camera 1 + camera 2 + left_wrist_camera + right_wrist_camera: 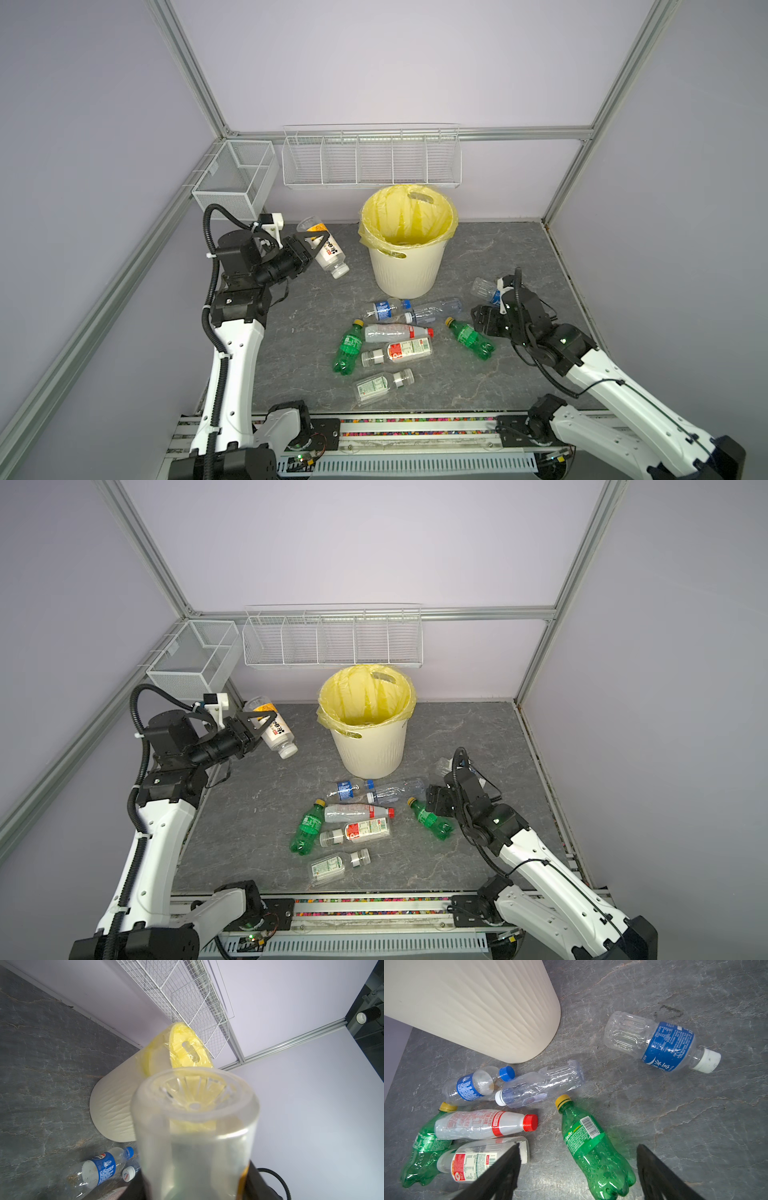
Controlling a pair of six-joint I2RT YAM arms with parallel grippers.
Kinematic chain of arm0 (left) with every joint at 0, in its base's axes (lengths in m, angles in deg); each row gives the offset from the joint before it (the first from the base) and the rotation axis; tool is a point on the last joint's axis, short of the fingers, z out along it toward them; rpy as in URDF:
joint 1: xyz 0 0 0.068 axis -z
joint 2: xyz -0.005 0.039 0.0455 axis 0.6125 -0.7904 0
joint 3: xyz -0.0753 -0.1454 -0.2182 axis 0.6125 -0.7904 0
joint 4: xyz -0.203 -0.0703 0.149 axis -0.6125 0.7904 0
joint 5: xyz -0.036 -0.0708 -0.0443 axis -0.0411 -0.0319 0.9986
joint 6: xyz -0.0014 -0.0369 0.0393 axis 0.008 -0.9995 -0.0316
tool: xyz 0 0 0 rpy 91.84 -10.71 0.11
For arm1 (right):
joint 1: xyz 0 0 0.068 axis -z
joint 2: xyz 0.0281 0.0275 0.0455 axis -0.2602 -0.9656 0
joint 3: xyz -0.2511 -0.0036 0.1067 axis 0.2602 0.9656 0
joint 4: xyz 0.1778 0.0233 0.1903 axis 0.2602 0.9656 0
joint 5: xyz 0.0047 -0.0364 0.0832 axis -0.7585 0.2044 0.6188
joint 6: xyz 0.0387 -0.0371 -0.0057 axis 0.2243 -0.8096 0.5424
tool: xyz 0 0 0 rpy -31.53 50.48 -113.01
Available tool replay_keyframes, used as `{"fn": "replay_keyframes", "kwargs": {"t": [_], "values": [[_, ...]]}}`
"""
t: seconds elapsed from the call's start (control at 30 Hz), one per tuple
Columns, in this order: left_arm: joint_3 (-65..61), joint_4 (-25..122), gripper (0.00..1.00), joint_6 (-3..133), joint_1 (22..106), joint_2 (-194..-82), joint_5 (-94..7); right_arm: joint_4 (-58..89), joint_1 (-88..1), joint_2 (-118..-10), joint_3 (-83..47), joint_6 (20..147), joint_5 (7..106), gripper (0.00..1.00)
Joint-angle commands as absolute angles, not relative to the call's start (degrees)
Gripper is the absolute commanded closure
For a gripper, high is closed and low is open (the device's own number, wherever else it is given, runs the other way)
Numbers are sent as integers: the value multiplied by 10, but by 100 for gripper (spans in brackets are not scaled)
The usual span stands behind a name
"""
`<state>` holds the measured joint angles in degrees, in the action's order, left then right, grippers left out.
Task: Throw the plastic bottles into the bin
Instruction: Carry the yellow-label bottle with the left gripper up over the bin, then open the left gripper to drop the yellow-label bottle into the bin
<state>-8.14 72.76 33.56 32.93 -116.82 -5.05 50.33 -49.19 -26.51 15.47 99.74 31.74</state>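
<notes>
The clear bottle still hangs beside the bin, so I should next swing my left gripper up and outward over the bin's yellow-lined opening [409, 222] and release it there.
My left gripper [321, 242] is shut on a clear bottle [329, 254] with an orange-and-white label and a white cap, held tilted in the air left of the bin [407, 270]. That bottle's base [195, 1105] fills the left wrist view and hides most of the fingers. The cream bin with its yellow liner [368, 700] stands at the back centre. Several plastic bottles lie in front of it, among them a green one [347, 349] and a red-capped one [397, 332]. My right gripper [578, 1146] is open, low over a second green bottle [593, 1153]. A blue-labelled bottle [662, 1043] lies beyond it.
A white wire rack [370, 160] hangs on the back wall above the bin, and a mesh basket [237, 183] hangs at the back left. Aluminium frame posts and walls bound the table. The arms' base rail [415, 428] runs along the front edge.
</notes>
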Motion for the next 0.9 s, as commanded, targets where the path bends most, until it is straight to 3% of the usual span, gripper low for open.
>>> {"fn": "replay_keyframes", "kwargs": {"t": [0.0,0.23,0.5,0.57,0.6,0.73,0.87], "values": [[-75,753,66,347,335,-1162,-55,515,-490,-256,150,992,300,12],[33,792,62,362,398,-1217,-116,529,-490,-235,152,995,295,12],[291,822,58,378,553,-1447,-221,542,-490,-206,154,1007,291,12],[372,843,51,391,574,-1519,-220,544,-490,-201,155,1011,292,12],[421,875,2,406,580,-1550,-229,545,-490,-199,153,1013,292,12],[544,944,0,472,589,-1581,-299,555,-490,-200,147,1015,299,12],[589,961,0,493,584,-1562,-327,578,-490,-198,140,1009,287,12]]}}
